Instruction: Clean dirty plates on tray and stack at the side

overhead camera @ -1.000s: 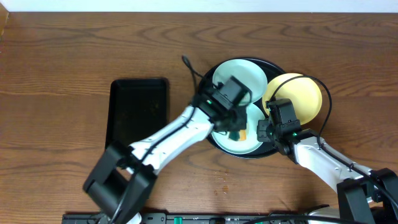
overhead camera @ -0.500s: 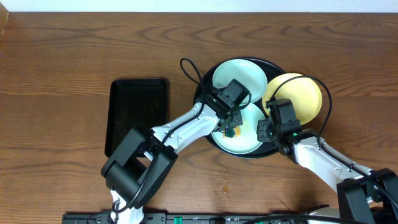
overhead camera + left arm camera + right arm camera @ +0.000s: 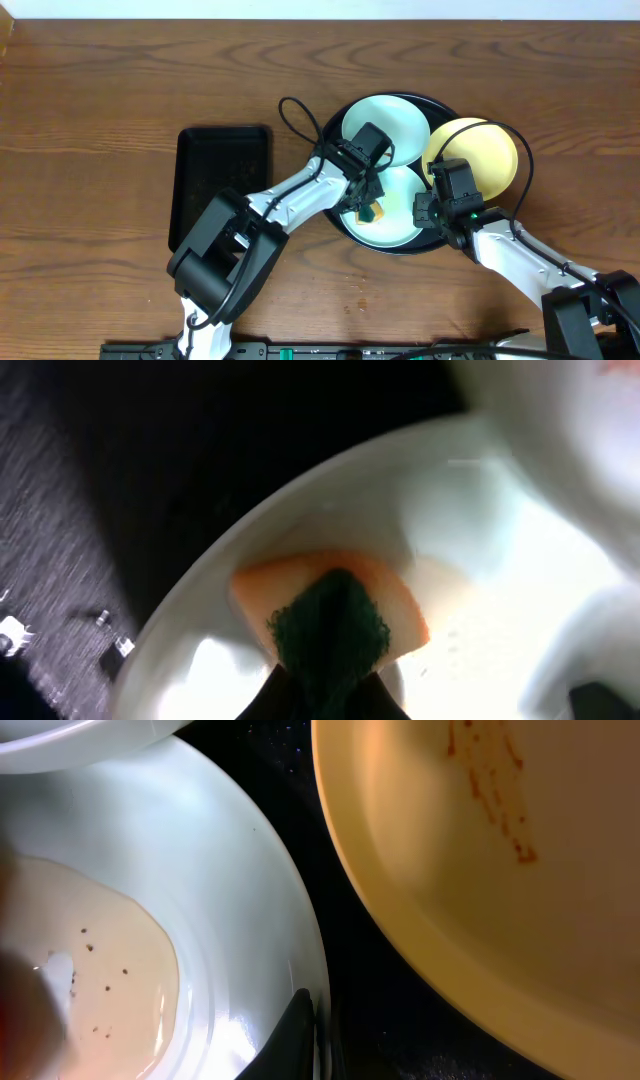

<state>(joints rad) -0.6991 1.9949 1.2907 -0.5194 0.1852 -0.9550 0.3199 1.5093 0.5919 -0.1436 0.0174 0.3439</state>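
Note:
The sponge [image 3: 371, 210] goes over the rectangular black tray [image 3: 222, 170] next as my left gripper rises off the front plate. My left gripper then comes down to release it, because that tray lies empty.
The round black tray [image 3: 446, 107] holds three plates. A pale blue-white plate [image 3: 390, 122] lies at the back, a pale yellow plate [image 3: 480, 155] with brown streaks [image 3: 490, 770] at the right, and a pale plate [image 3: 395, 225] with brown specks at the front. My left gripper [image 3: 367, 197] is shut on an orange and green sponge [image 3: 371, 210] and presses it on the front plate; the sponge [image 3: 330, 622] fills the left wrist view between my jaws [image 3: 325, 685]. My right gripper [image 3: 424, 210] is shut on the front plate's right rim [image 3: 290, 920], with its jaws [image 3: 318, 1020] pinching the edge.
A smaller rectangular black tray [image 3: 222, 180] lies on the wooden table left of the round tray. A black cable loops near the round tray's back left edge [image 3: 295, 110]. The tray floor [image 3: 340, 910] shows as a dark gap between the front and yellow plates.
My left gripper has lowered the sponge onto the front plate, and the left forearm has swung. The right arm has not moved.

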